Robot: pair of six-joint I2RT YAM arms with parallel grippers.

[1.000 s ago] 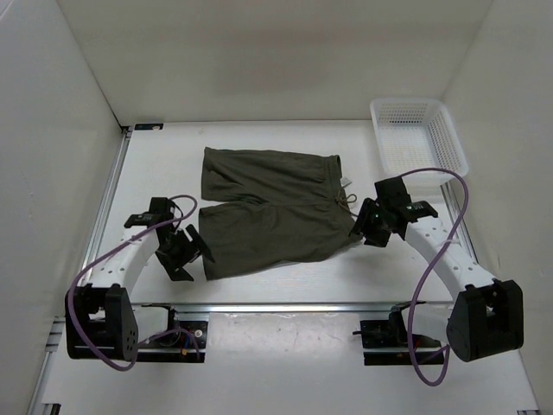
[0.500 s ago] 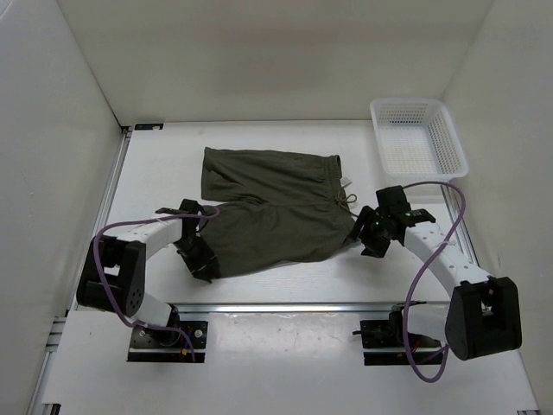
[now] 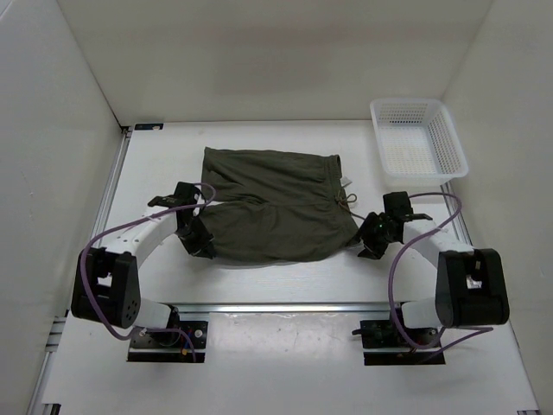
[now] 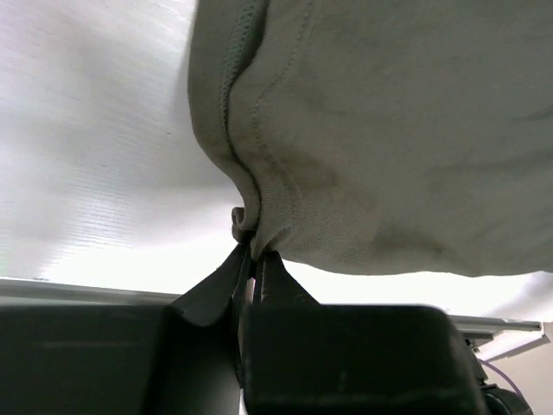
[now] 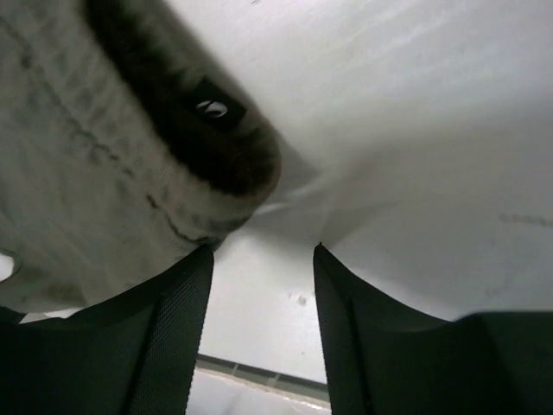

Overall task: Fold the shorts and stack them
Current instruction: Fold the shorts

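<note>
Next, my left gripper needs to lift the pinched hem outward onto the far leg's hem corner (image 3: pixel 209 153) and release the hem, doubling the spread shorts.
The dark olive-green shorts (image 3: pixel 272 203) lie spread in the middle of the table, waistband to the right. My left gripper (image 3: pixel 197 239) is at the near-left leg hem, shut on a pinch of that hem. In the left wrist view the two fingers (image 4: pixel 263 275) meet on the bunched fabric edge (image 4: pixel 251 226), and the shorts (image 4: pixel 397 130) hang above them. My right gripper (image 3: pixel 370 239) sits low at the near waistband corner. In the right wrist view it (image 5: pixel 263 259) stands open with only table between its fingers, and the waistband corner (image 5: pixel 130 138) is just past the left finger.
A white mesh basket (image 3: pixel 447 138) stands at the back right corner. White walls close in the table on the left, back and right. A metal rail (image 3: pixel 285 306) runs along the near edge.
My left gripper moved in to the near leg hem, shut on it and drew the corner back and up. My right gripper sank lower beside the waistband corner.
</note>
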